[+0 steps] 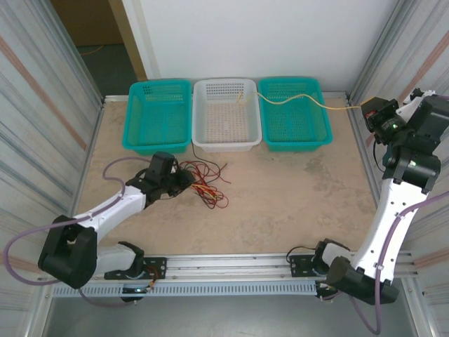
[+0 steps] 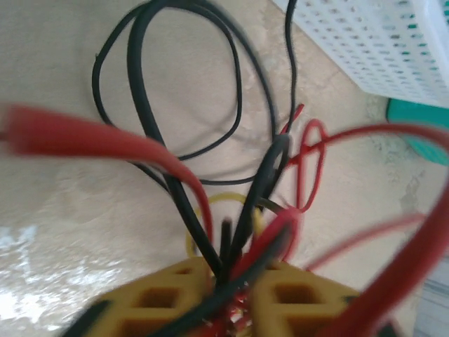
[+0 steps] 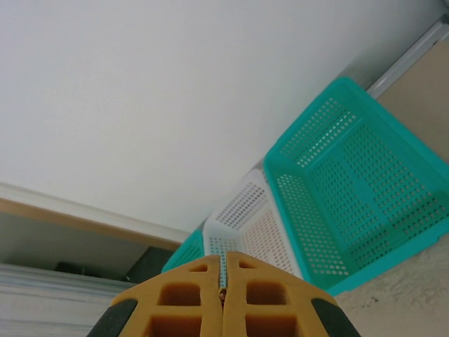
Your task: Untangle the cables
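The pale yellow cable stretches across the second teal basket. The cable's end goes down next toward that basket's closest side rim (image 1: pixel 325 110) (image 3: pixel 398 125), where my right gripper releases it.
A tangle of thin red and black cables (image 1: pixel 208 184) lies on the table left of centre. My left gripper (image 1: pixel 184 179) sits low at its left edge. In the left wrist view its yellow fingers (image 2: pixel 158 298) stand partly apart, closed on a bundle (image 2: pixel 235 291) of cables, and several black and red cables (image 2: pixel 242 210) and a pale yellow loop (image 2: pixel 223 200) run through the gap. A pale yellow cable (image 1: pixel 302 99) stretches from the white basket over the right teal basket to my right gripper (image 1: pixel 365 111), raised at the far right. The right gripper (image 3: pixel 224 295) is shut, with a thin wire end pinched between its pads.
Three perforated baskets line the back edge: a teal basket (image 1: pixel 133 119), a white basket (image 1: pixel 201 130) and a second teal basket (image 1: pixel 324 123). Metal walls close in both sides. Bare tabletop (image 1: pixel 295 196) spreads right of the tangle.
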Robot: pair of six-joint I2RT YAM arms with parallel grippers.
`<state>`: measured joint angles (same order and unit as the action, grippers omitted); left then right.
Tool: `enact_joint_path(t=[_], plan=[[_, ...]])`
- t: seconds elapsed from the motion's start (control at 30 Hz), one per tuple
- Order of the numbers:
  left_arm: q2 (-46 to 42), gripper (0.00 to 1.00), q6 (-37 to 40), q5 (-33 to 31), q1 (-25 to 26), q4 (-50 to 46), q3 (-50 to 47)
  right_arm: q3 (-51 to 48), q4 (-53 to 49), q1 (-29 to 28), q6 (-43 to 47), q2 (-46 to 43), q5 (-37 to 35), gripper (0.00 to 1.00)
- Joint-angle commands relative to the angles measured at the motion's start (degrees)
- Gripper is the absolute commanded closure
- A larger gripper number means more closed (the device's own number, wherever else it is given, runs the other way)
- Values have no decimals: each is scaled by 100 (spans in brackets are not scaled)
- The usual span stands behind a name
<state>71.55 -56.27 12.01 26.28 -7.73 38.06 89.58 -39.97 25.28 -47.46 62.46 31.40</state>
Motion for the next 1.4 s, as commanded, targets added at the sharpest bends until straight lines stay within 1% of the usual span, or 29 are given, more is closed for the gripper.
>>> enact_joint_path(t=[0.0,0.03,0.07,0.1,0.17,0.23,0.27,0.37,0.43,0.57,0.6,0.73,0.83,0.93,1.0,1.1,1.13,1.2,1.27,1.33,1.37], plan=[[69,44,-13,38,69,8,454,159,428,-72,-109,297,-480,100],[78,38,22,14,70,-122,500,201,525,-75,-158,409,-575,100],[87,27,72,-56,66,-345,558,217,661,-91,-233,539,-662,100],[87,20,146,-131,55,-590,647,225,813,-100,-299,679,-714,100],[63,16,362,-191,27,-1017,803,256,1020,-144,-384,948,-862,100],[-17,9,540,-249,-4,-1385,905,294,1218,-225,-364,1190,-1105,100],[-95,8,628,-241,-25,-1502,930,334,1272,-290,-326,1296,-1305,100],[-405,13,799,-131,-132,-1644,822,435,1536,-445,-192,1651,-1704,100],[-567,15,840,73,-267,-1702,736,517,1623,-576,-107,1887,-1966,100],[-654,26,881,949,-658,-1698,576,643,1705,-894,169,2370,-2447,100],[-674,27,864,1069,-705,-1644,524,642,1717,-968,221,2449,-2555,100],[-721,29,906,1305,-734,-1592,493,409,2074,-1273,437,2664,-3091,100],[-738,30,925,1395,-734,-1604,535,361,2271,-1354,455,2809,-3287,100],[-759,30,910,1343,-730,-1600,476,239,2522,-1474,482,2863,-3550,100],[-740,29,876,1278,-736,-1600,463,227,2504,-1565,540,2941,-3602,99],[-639,29,837,1287,-744,-1600,479,91,2409,-1730,761,3032,-3669,64],[-602,29,837,1312,-745,-1596,508,9,2386,-1756,819,3029,-3677,56],[-539,29,861,1328,-743,-1664,574,-137,2300,-1767,902,2995,-3601,49],[-494,29,919,1262,-739,-1784,655,-194,2099,-1780,1001,2939,-3524,46],[-437,29,990,1130,-739,-1963,750,-195,1796,-1806,1168,2866,-3440,40],[-395,29,1039,1055,-751,-2046,797,-208,1677,-1829,1244,2810,-3419,39]])
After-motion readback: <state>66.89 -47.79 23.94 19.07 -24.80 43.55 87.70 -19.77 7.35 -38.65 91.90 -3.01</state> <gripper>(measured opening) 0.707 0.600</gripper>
